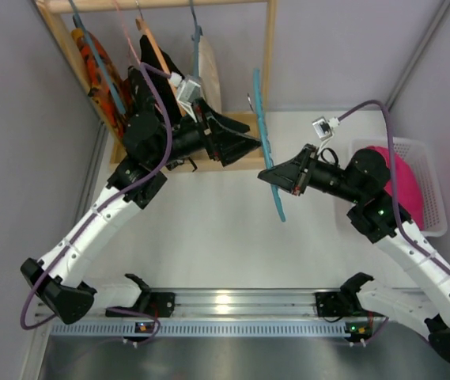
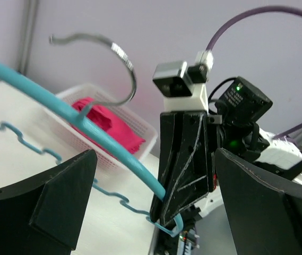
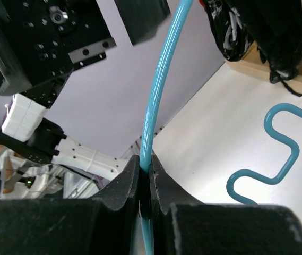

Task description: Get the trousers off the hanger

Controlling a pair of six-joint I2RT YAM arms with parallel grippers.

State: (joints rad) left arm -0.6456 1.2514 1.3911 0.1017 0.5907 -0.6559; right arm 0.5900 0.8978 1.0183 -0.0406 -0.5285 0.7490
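My right gripper carries the teal hanger [image 1: 268, 150] outward to the rack next, as it is bare, hooks it over the rack bar [image 1: 243, 2] near the right post and releases it.
A bare teal hanger [image 1: 268, 150] with a wavy lower bar and a metal hook [image 2: 124, 58] hangs in the air at mid-table; no cloth is on it. My right gripper [image 1: 276, 176] is shut on its curved upper arm [image 3: 158, 90], the bar pinched between the fingers [image 3: 124, 186]. My left gripper [image 1: 248, 142] stands wide open just left of the hanger, touching nothing; the teal bar [image 2: 60, 103] crosses in front of its spread fingers. A pink garment [image 1: 402, 182] lies in the white basket [image 1: 434, 190]; I cannot tell whether it is the trousers.
A wooden clothes rack [image 1: 268, 47] stands at the back with several hangers, an orange garment [image 1: 98, 71] and dark cloth [image 3: 257, 32] over its base. The basket sits at the right edge. A metal rail [image 1: 232, 305] runs along the near edge.
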